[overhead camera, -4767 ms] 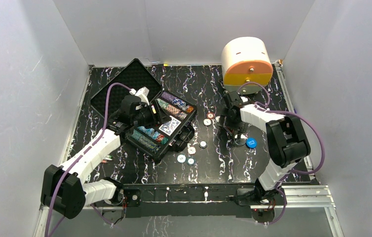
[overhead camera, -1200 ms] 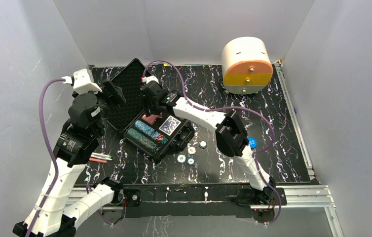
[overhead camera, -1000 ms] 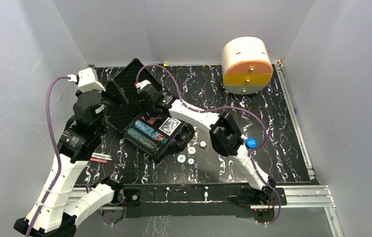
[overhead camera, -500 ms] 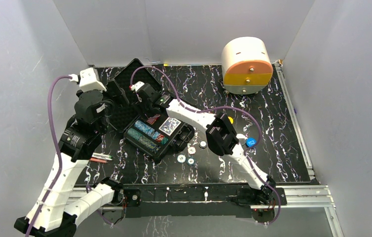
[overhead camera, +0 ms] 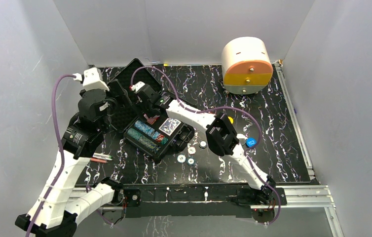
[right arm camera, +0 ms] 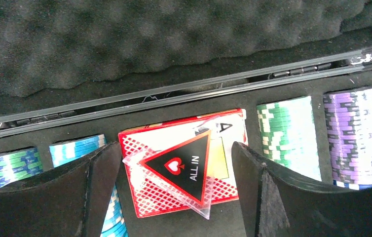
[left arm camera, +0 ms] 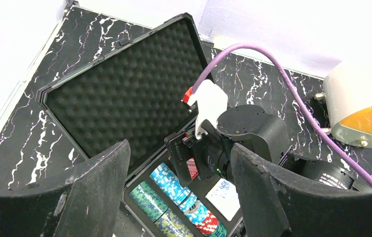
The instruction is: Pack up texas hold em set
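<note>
The plaque is already on the red card deck. My right gripper next rises, moves right in the top view and lowers over the pale disc [overhead camera: 241, 138] beside the blue disc.
The black case [overhead camera: 147, 148] lies open at mid-left, its foam lid [overhead camera: 130, 74] tipped back. Rows of chips [overhead camera: 147, 138] and a red card deck [overhead camera: 169, 125] fill it. My right gripper [overhead camera: 149, 116] is open just above the red card deck [right arm camera: 149, 197]. A clear triangular "ALL IN" plaque [right arm camera: 184, 165] lies on that deck between the fingers [right arm camera: 268, 192]. Green chips [right arm camera: 287, 136] and purple chips [right arm camera: 354, 133] sit to its right. My left gripper [overhead camera: 119, 95] is open and empty, raised over the lid [left arm camera: 125, 98], looking down on the chips [left arm camera: 174, 182].
Several small round discs [overhead camera: 192, 150] lie on the table right of the case, and a blue disc [overhead camera: 251, 142] lies farther right. The white-and-orange drawer box [overhead camera: 247, 65] stands at the back right. Red and green pens [overhead camera: 100, 158] lie left of the case.
My right gripper has moved from the table on the right across to the case and settled over the red deck. My left arm has lifted off the case and stands raised above the lid.
</note>
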`<state>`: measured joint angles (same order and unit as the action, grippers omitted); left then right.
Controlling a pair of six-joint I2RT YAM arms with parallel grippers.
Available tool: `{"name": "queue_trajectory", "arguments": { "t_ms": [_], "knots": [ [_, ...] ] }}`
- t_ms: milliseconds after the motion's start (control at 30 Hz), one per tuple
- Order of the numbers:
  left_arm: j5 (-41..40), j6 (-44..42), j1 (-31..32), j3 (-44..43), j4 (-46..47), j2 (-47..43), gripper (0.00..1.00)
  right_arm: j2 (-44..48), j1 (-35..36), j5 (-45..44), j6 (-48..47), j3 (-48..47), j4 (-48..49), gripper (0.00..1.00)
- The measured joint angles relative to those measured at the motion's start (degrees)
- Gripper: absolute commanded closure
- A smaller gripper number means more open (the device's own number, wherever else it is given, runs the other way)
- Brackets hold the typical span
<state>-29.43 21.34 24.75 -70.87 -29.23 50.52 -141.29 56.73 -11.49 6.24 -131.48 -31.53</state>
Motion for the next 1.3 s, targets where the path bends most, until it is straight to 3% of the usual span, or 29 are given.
{"name": "queue_trajectory", "arguments": {
  "t_ms": [167, 333, 533, 733, 967, 1100, 1200, 1300],
  "knots": [
    [0.39, 0.33, 0.00, 0.00, -0.09, 0.28, 0.26, 1.66, -0.55, -0.33, 2.21, 0.85, -1.31, 0.07],
    [0.90, 0.68, 0.00, 0.00, -0.68, 0.52, 0.26, 9.18, -1.49, 1.42, 4.66, 7.10, -0.37, 0.07],
    [1.68, 1.31, 0.00, 0.00, -1.27, 0.44, 0.25, 24.94, -1.97, 3.61, 7.65, 19.41, 4.46, 0.09],
    [5.03, 2.29, 0.00, 0.09, -1.18, 0.15, 0.22, 41.57, -2.82, -4.92, 14.91, 38.07, 5.81, 0.17],
    [12.31, 3.15, 0.00, 4.79, 1.92, -0.31, 0.19, 56.78, -15.82, -12.81, 27.23, 61.18, -1.64, 0.17],
    [14.93, 3.89, 0.00, 6.69, 3.17, 0.66, 0.19, 62.60, -24.83, -13.49, 32.83, 70.64, -6.29, 0.28],
    [15.98, 4.28, 0.00, 6.78, 3.93, 1.62, 0.18, 63.84, -26.27, -13.29, 36.33, 74.05, -8.74, 0.30],
    [16.24, 4.63, 0.00, 6.78, 4.46, 2.03, 0.18, 63.91, -26.23, -12.55, 40.76, 76.94, -9.40, 0.23]
  ]
}}
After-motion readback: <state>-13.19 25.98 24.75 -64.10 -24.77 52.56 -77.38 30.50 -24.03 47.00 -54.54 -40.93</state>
